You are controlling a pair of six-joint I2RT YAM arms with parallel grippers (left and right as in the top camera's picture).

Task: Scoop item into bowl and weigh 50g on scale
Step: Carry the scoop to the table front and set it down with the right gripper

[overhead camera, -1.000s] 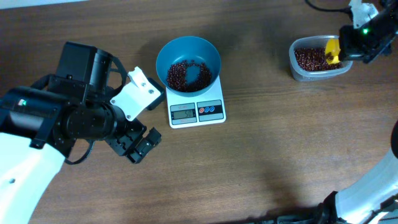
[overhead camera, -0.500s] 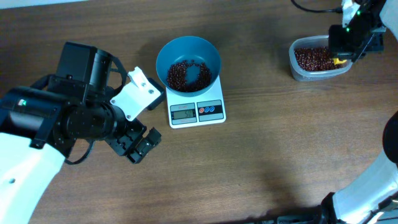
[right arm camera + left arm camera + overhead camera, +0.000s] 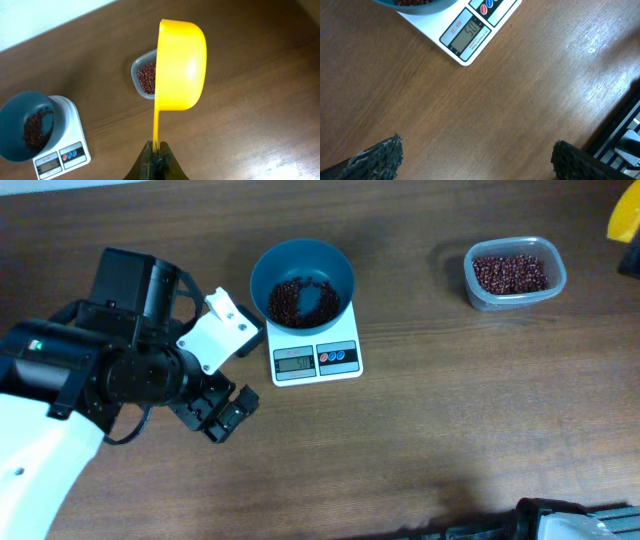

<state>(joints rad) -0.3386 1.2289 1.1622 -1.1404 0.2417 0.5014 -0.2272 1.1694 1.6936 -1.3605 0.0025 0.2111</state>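
The scoop goes back down onto the table at the tub's near side [image 3: 522, 364] [image 3: 186, 131] in my right gripper next, since the scale shows the asked amount.
The blue bowl [image 3: 302, 282] stands on the white scale [image 3: 317, 356] and holds a heap of dark reddish-brown beans [image 3: 300, 300]. The scale display [image 3: 468, 35] shows in the left wrist view. More beans [image 3: 510, 273] fill a clear tub [image 3: 514, 273] at the back right. My left gripper [image 3: 222, 413] is open and empty, over bare table left of the scale [image 3: 475, 160]. My right gripper [image 3: 156, 150] is shut on the handle of the yellow scoop [image 3: 181, 65], held high above the table; only the scoop's edge [image 3: 624, 220] shows overhead at the far right. The bowl [image 3: 30, 125] and scale [image 3: 62, 155] also show in the right wrist view.
The table's front edge and a dark frame show at the right of the left wrist view [image 3: 625, 130]. The left arm's bulk [image 3: 110, 360] covers the table left of the scale. The tub [image 3: 146, 77] sits behind the scoop in the right wrist view.
My right gripper with the yellow scoop has lifted away from the tub and moved off to the right edge of the overhead view. The left arm has not moved.
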